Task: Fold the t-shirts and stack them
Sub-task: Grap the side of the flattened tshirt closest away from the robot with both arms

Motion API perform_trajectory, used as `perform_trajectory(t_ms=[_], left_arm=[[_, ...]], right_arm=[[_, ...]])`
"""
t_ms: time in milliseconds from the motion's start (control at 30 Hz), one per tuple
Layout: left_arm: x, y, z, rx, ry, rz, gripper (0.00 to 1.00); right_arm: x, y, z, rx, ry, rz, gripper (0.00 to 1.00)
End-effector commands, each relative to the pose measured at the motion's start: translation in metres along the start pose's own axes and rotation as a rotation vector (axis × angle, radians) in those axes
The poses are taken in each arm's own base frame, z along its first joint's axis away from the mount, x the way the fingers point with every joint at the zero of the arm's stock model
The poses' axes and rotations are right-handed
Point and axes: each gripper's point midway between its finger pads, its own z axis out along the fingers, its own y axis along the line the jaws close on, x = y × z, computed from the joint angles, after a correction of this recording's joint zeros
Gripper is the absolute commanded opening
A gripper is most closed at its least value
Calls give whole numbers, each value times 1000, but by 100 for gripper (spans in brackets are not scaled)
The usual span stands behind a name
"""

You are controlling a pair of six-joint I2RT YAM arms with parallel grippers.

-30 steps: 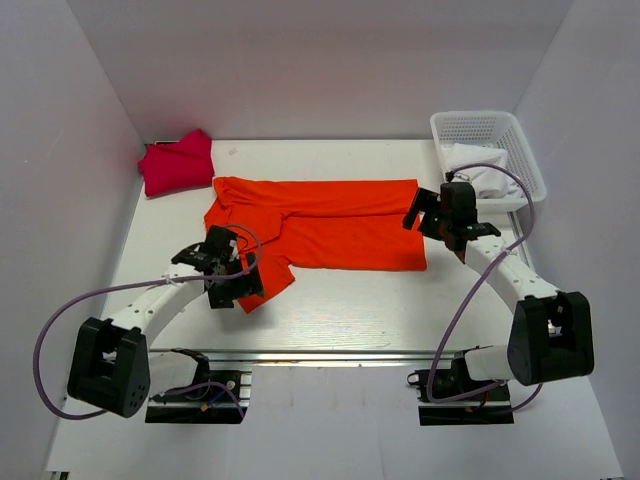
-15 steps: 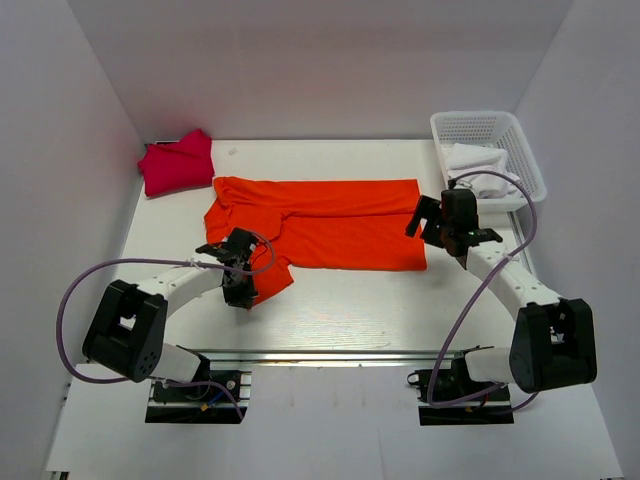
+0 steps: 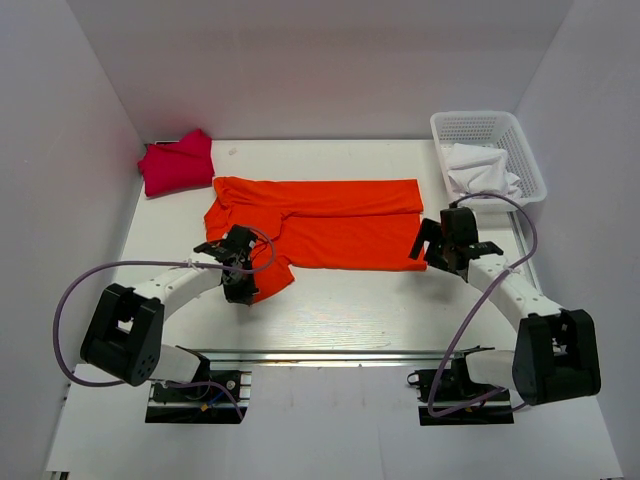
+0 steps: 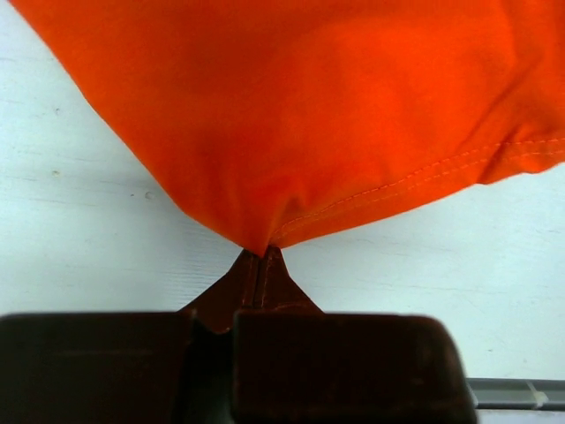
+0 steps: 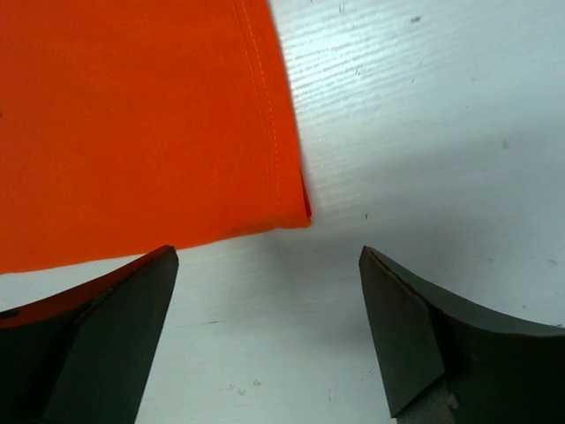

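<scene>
The near hem corner of the orange t-shirt is below the right gripper, in line with its open fingers, so the robot will lower the fingers around the corner and close them.
A bright orange t-shirt (image 3: pixel 330 225) lies spread across the middle of the table, folded lengthwise. My left gripper (image 3: pixel 240 290) is shut on the near left corner of the orange t-shirt (image 4: pixel 300 124), the cloth pinched between the closed fingertips (image 4: pixel 259 269). My right gripper (image 3: pixel 432 255) stands open just in front of the near right corner of that t-shirt (image 5: pixel 132 124), its fingers (image 5: pixel 415 336) apart and nothing between them. A crimson-pink t-shirt (image 3: pixel 178 161) lies bunched in the far left corner.
A white basket (image 3: pixel 522 160) at the far right holds white cloth (image 3: pixel 480 170). White walls close in the table on the left, back and right. Bare white tabletop (image 3: pixel 350 310) runs along the near edge.
My left gripper has closed on the orange t-shirt's near left corner. My right gripper has moved down towards the near right corner, still open.
</scene>
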Motion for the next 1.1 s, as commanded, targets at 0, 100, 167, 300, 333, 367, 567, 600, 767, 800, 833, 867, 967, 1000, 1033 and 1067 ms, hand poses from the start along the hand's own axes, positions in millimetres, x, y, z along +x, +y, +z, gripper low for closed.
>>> perform_trajectory(t_ms=[0, 100, 167, 300, 333, 367, 567, 600, 767, 800, 833, 867, 967, 1000, 1033, 1067], left_arm=[[-20, -18, -15, 70, -64, 10, 0], [-21, -18, -17, 76, -73, 10, 0], [-22, -19, -19, 82, -82, 9, 0], [-21, -18, -22, 76, -73, 10, 0], [-21, -18, -22, 76, -73, 19, 0], [-21, -18, -22, 76, -73, 19, 0], [-22, -18, -24, 70, -65, 19, 0], [-22, -18, -24, 70, -64, 19, 0], [-29, -26, -34, 104, -79, 33, 0], [-30, -26, -34, 104, -79, 43, 0], [-32, -30, -37, 119, -84, 43, 0], [-38, -37, -42, 156, -104, 68, 0], [-54, -48, -51, 208, -149, 73, 0], [-61, -52, -54, 219, -171, 84, 0], [-70, -55, -56, 215, -187, 83, 0], [-76, -55, -58, 214, -196, 86, 0]], right_arm=[[19, -1, 9, -2, 65, 36, 87], [25, -1, 16, -6, 74, 53, 84], [23, 0, 25, -3, 61, 61, 80], [27, 0, 35, 6, 85, 76, 77], [29, -1, 38, 8, 91, 84, 76], [30, -1, 41, 12, 90, 92, 76], [26, 2, 47, 10, 86, 106, 57], [24, 1, 48, 19, 79, 103, 53], [24, -2, 43, 31, 81, 102, 12], [21, -2, 40, 30, 66, 101, 0], [20, 0, 40, 23, 63, 100, 0], [19, 1, 39, 16, 63, 96, 0], [6, 9, 38, -6, 42, 88, 0], [4, 10, 39, -7, 40, 81, 0], [-1, 14, 40, -15, 38, 80, 0], [-9, 16, 39, -17, 20, 82, 0]])
